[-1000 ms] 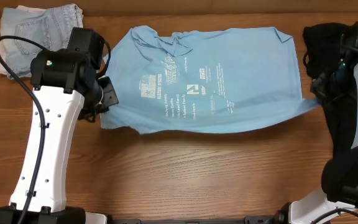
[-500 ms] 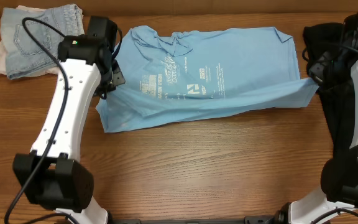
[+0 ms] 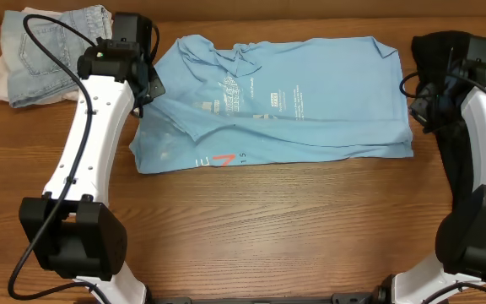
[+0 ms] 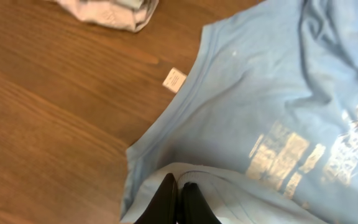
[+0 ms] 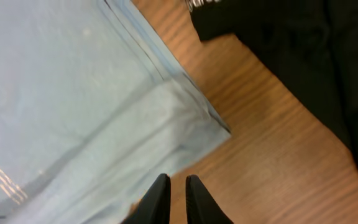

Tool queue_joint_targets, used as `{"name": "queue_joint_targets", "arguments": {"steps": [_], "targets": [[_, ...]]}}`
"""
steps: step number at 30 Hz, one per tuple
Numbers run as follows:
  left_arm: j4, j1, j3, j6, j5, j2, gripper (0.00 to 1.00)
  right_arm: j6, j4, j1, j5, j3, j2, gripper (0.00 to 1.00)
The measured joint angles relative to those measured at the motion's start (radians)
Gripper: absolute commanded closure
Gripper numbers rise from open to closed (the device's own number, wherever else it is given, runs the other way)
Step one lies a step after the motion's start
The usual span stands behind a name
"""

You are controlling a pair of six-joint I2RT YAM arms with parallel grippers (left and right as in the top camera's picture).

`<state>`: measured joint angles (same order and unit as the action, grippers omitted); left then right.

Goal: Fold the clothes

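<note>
The fold of the pinched hem already lies across the shirt, so I will next lower my left gripper onto the blue shirt's edge by the white tag [image 3: 164,99] and let go of the hem.
The light blue T-shirt [image 3: 310,93] lies across the far half of the table, its near part doubled over so a red-orange mark [image 3: 218,158] shows at the front fold. My left gripper [image 3: 148,84] is at the shirt's left end, shut with the hem pinched between its tips [image 4: 180,185]. My right gripper [image 3: 416,110] hovers by the shirt's right edge. Its fingers [image 5: 178,180] stand a little apart, with only wood between them, just off the shirt's corner [image 5: 197,118]. The black shirt [image 3: 445,51] lies bunched at the far right.
A pile of folded jeans and pale cloth [image 3: 49,42] sits at the far left corner. A small white tag [image 4: 174,79] lies on the wood beside the blue shirt's collar side. Bare wood [image 3: 268,228] stretches along the near half.
Both arms carried the shirt's near hem away from me and laid it over the upper part. The right gripper let go of its corner; the left still pinches its end.
</note>
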<state>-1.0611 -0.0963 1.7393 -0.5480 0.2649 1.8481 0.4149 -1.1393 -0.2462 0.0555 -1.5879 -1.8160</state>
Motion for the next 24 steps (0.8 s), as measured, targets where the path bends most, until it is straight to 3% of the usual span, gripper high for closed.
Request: {"name": "queue_joint_targets", "arguments": {"steps": [3, 10, 13, 16, 19, 20, 24], "targets": [[0.013, 0.0, 0.0, 0.0, -0.011, 0.006, 0.96, 0.009, 0.035, 0.0, -0.004, 0.0, 0.0, 0.68], [0.032, 0.0, 0.0, 0.0, -0.022, 0.082, 0.94, 0.005, 0.039, 0.0, -0.015, 0.001, 0.0, 0.52], [0.058, 0.0, 0.0, 0.003, -0.022, 0.129, 0.69, 0.007, 0.039, 0.0, -0.024, 0.001, 0.0, 0.36], [0.074, 0.0, 0.0, 0.002, -0.022, 0.167, 0.58, 0.006, 0.037, 0.0, -0.035, 0.001, 0.0, 0.29], [0.072, 0.0, 0.0, 0.02, -0.023, 0.18, 0.05, 0.003, 0.034, 0.0, -0.042, 0.001, 0.0, 0.27], [0.064, 0.0, 0.001, 0.026, -0.024, 0.18, 0.0, 0.004, 0.031, 0.0, -0.044, 0.001, 0.0, 0.24], [-0.032, 0.0, 0.028, 0.032, -0.049, 0.18, 0.0, 0.004, 0.021, 0.0, -0.053, 0.001, 0.0, 0.19]]}}
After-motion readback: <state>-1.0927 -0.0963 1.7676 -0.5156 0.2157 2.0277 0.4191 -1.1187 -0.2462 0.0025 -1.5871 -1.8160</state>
